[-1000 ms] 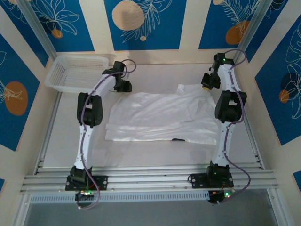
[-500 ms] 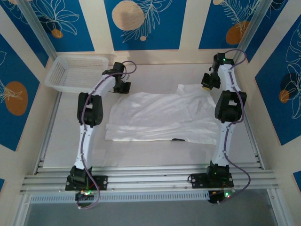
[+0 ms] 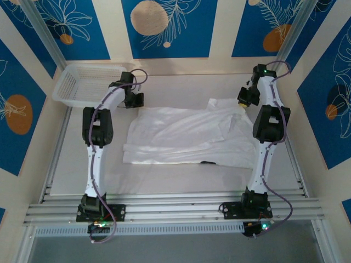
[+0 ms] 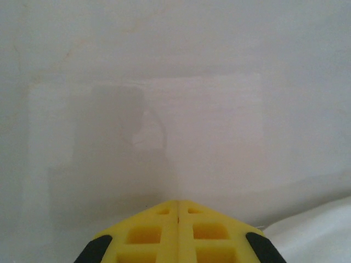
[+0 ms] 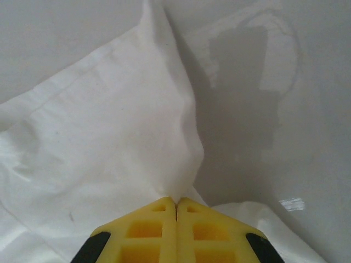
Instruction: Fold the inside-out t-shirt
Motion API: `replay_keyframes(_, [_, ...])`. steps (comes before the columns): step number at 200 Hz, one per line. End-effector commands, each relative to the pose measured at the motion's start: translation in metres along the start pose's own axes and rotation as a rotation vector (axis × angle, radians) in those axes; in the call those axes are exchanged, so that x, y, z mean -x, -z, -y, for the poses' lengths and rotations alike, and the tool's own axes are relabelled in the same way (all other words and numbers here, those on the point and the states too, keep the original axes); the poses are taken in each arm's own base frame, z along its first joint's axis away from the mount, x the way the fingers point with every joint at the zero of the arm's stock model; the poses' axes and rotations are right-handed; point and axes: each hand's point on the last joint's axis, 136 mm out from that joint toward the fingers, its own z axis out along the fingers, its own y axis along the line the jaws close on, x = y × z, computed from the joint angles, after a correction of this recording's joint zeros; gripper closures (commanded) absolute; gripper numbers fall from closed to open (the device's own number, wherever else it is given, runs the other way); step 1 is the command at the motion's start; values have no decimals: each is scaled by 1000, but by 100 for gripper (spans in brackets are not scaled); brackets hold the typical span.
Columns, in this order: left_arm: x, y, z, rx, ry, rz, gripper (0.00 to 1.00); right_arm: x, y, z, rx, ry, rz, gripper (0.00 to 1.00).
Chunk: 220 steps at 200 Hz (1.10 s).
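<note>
The raised fold goes back toward my base next. My right gripper releases it over the shirt's middle by the shirt's side edge, as the shirt's far part lies unfolded.
The inside-out t-shirt lies spread and wrinkled across the middle of the table, white, with a small dark tag at its near edge. My right gripper is at its far right corner, shut on a raised fold of the cloth; the pinch shows at the jaw tips. My left gripper holds the shirt's far left corner. Its yellow jaws are pressed together over bare table with the shirt's far left corner pinched between them. A bit of the shirt lies to its lower right.
A white mesh basket stands at the far left corner, close to the left arm. Patterned walls close in the back and sides. Aluminium rails run along the near edge by the arm bases.
My left gripper has shut and swung left, drawing the shirt's far left corner along with it. My right gripper has shifted slightly outward, still pinching the shirt.
</note>
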Motion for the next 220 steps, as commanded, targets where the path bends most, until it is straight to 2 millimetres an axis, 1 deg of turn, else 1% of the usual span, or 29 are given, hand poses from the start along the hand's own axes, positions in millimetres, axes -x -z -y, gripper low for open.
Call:
replay_keyframes(1, [17,41,19,-46,-9,77,100,0,38,-18,61,24,50,100])
replay_keyframes(28, [12,68,16,-39,25,122,100,-4,64,-18,115,-6,105,100])
replay_keyframes(36, [8,75,13,-35,36,137,100,-8,68,-18,139,-23,115,100])
replay_keyframes(50, [-1,83,12,-42,54,158,100,-18,67,-19,194,-51,116,100])
replay_keyframes(66, [-18,86,11,-53,77,158,100,-33,63,-19,249,-80,116,100])
replay_keyframes(78, [-36,86,7,-47,93,148,100,-46,60,-16,289,-112,113,100])
replay_keyframes(91, [-57,85,-5,-3,112,126,100,-58,55,-9,319,-153,121,100])
replay_keyframes(104, [-72,81,-16,29,126,104,100,-67,50,1,317,-180,116,100])
replay_keyframes(115, [-77,79,-20,28,136,89,100,-71,49,4,316,-185,103,100])
replay_keyframes(126, [-78,80,-20,23,140,87,100,-71,55,3,317,-177,101,100])
replay_keyframes(158, [-81,98,-22,45,145,128,100,-76,80,1,340,-183,154,100])
replay_keyframes(171, [-90,102,-28,60,177,132,100,-83,84,3,350,-208,174,100])
replay_keyframes(179, [-98,103,-31,62,201,131,100,-90,82,7,353,-229,181,100])
replay_keyframes(192, [-116,100,-38,75,241,116,100,-105,71,13,350,-267,174,100])
replay_keyframes(203, [-133,95,-42,81,265,95,100,-120,56,26,312,-301,161,100])
replay_keyframes(220, [-159,87,-47,74,296,87,100,-142,30,50,256,-360,134,100])
